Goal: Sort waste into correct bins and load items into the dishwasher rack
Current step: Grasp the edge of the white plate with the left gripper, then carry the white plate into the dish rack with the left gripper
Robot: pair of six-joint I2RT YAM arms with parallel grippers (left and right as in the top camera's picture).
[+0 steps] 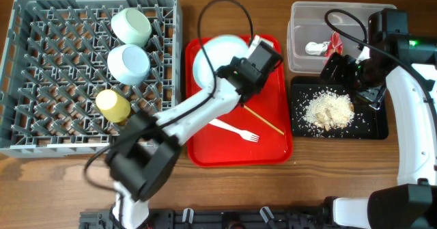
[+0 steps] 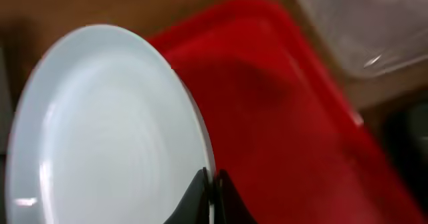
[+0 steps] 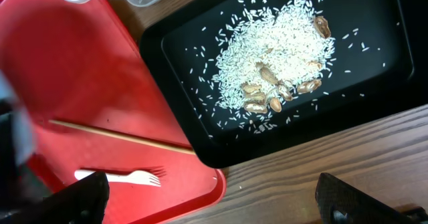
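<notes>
The robot's left hand has to lift the plate (image 1: 215,55) over, lower it and let it go, because the empty rack slots by the far bowl (image 1: 163,27) are to its left in the overhead view.
My left gripper (image 1: 235,70) is shut on the right rim of the white plate (image 1: 215,55) over the far part of the red tray (image 1: 273,150). The left wrist view shows the fingers (image 2: 212,184) pinching the plate's (image 2: 100,124) edge. The white fork (image 1: 235,130) and chopstick (image 1: 263,120) lie on the red tray. Two mint bowls (image 1: 131,25) (image 1: 128,63) and the yellow cup (image 1: 113,104) sit in the grey rack (image 1: 41,65). The clear tub (image 1: 300,24) holds the red wrapper (image 1: 334,44) and white scrap (image 1: 315,48). Rice crumbs (image 1: 328,110) lie in the black tray (image 1: 372,126). My right gripper (image 1: 358,75) is open and empty above that tray.
The right wrist view shows the black tray (image 3: 374,97) with rice (image 3: 274,50), the chopstick (image 3: 120,137), the fork (image 3: 127,178) and bare wood table (image 3: 281,190) between my open fingers (image 3: 214,204). The clear tub's corner (image 2: 361,23) lies beyond the red tray (image 2: 287,117).
</notes>
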